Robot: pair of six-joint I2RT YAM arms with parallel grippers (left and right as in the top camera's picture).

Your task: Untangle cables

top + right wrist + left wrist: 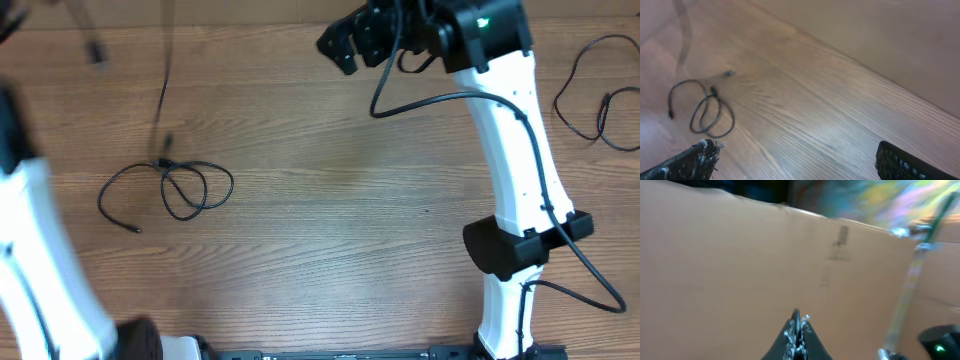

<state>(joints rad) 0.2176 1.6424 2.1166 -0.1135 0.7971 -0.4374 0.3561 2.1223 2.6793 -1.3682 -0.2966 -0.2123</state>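
The cord that my left gripper holds aloft still hangs to the left of my right gripper, so I should raise my open right fingertips and close them only once my left arm has brought a hanging length between them.
A thin black cable (166, 172) lies in loose loops on the wooden table at the left, and the right wrist view shows these loops (713, 93) too. A separate strand (163, 90) hangs from my left gripper over the loops in the overhead view. My left gripper (799, 321) is shut, with a thin black cord (796, 313) pinched between its tips; that view is blurred. Another black cable (590, 95) lies at the far right. My right gripper (350, 45) hangs open at the back, far from the loops, with nothing between its fingers (695, 160).
The white left arm (40, 260) runs along the left edge. The white right arm (515, 170) stands at the right, with its own thicker black cable (430, 98) hanging from it. A brown wall (880, 45) stands behind the table.
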